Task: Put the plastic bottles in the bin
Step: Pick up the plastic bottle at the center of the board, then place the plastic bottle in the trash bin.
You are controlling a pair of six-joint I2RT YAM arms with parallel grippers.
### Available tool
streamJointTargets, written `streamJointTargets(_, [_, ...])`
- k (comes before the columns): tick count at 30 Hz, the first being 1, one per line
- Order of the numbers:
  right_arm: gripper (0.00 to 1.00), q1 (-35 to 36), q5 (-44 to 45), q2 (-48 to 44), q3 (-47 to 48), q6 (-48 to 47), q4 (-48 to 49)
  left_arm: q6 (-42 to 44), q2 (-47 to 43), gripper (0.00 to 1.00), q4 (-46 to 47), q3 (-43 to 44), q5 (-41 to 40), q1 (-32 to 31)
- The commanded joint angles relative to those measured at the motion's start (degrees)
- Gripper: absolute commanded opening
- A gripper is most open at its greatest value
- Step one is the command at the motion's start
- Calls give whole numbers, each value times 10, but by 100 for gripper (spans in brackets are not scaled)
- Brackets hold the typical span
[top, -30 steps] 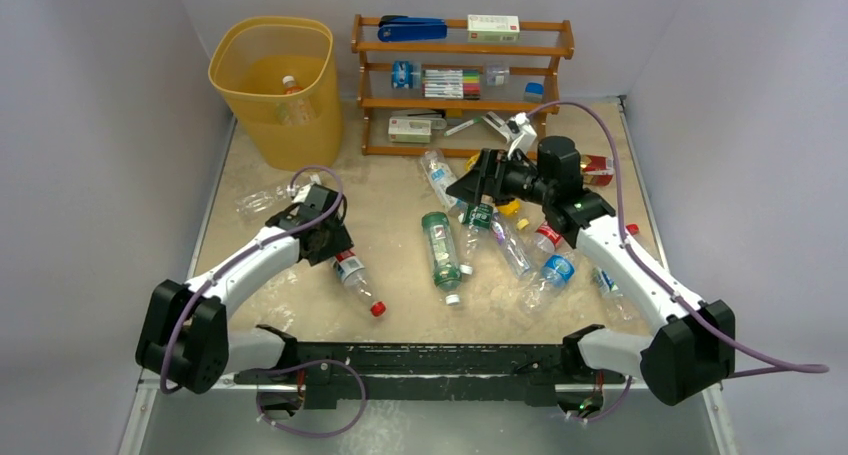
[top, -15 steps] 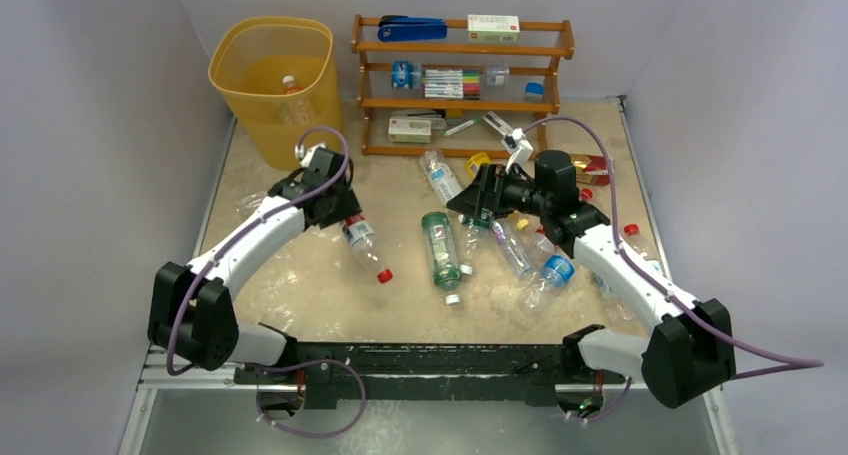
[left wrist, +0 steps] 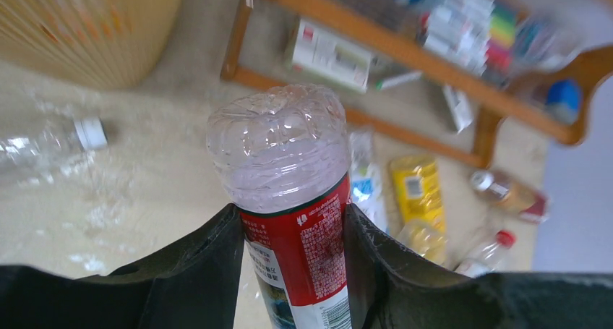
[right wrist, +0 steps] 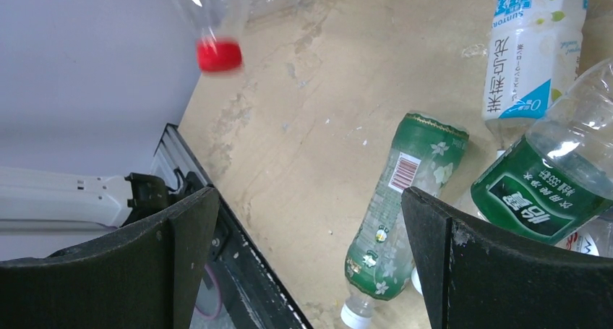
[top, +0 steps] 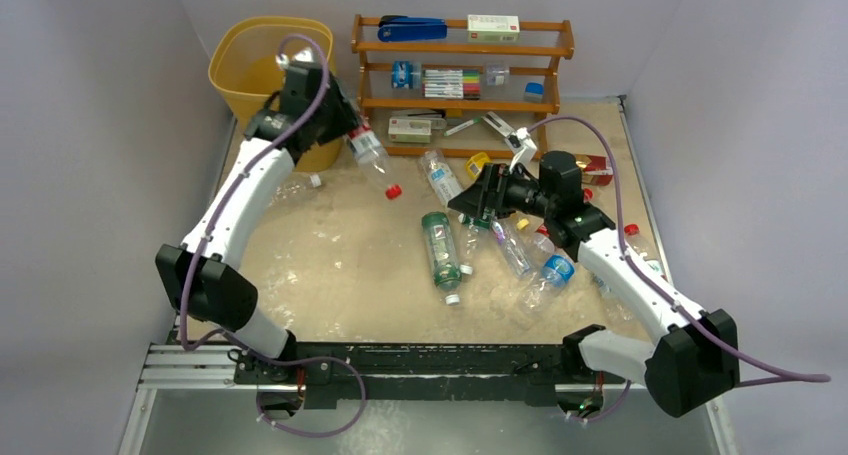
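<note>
The clear bottle hangs outside the bin's rim, so my left gripper will next lift it outward and to the left in the top view, over the bin's opening (top: 268, 59).
My left gripper (top: 347, 127) is shut on a clear plastic bottle (top: 371, 155) with a red label and red cap, held in the air just right of the yellow bin (top: 236, 51). In the left wrist view the bottle (left wrist: 288, 163) stands base-up between my black fingers (left wrist: 209, 260). My right gripper (top: 480, 197) hangs open over a cluster of bottles lying mid-table, among them a green one (top: 440, 247). From the right wrist, that green bottle (right wrist: 400, 199) lies below the wide jaws (right wrist: 311, 199), beside a green-labelled clear one (right wrist: 549, 177).
A wooden shelf rack (top: 461, 48) with boxes, pens and a blue stapler stands at the back, right of the bin. One clear bottle (top: 293, 187) lies near the left wall. More bottles (top: 553, 270) lie under the right arm.
My left arm lifted the red-labelled bottle off the table and swung it back and up to the bin's right side. The right arm barely moved.
</note>
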Motion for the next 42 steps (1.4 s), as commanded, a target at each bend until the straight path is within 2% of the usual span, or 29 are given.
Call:
streamJointTargets(1, [100,3,-12,-22,1,10,21,2,7,42,12,103,67,85])
streamJointTargets(5, [100,4,-12,-33,-9,18,24,1,38,43,6,220,101,138])
streamJointTargets(8, [100,6,-11,-40,-17,26,29,-19,60,43,37,276,127,180])
streamJointTargets(13, [100,11,-13,-47,-25,33,33,-93,92,44,137,297,182,258])
streamJointTargets(18, [100,11,-11,-49,-30,35,32,-128,119,44,206,309,182,303])
streamJointTargets(25, [100,14,-11,-43,-31,35,37,-111,147,45,249,320,125,312])
streamJointTargets(33, [100,15,-10,-39,-38,36,43,-52,158,45,234,315,46,315])
streamJointTargets(37, [100,16,-11,-38,-38,36,43,-34,168,46,217,314,40,315])
streamJointTargets(42, [100,16,-7,-38,-35,32,36,-33,179,68,189,311,61,315])
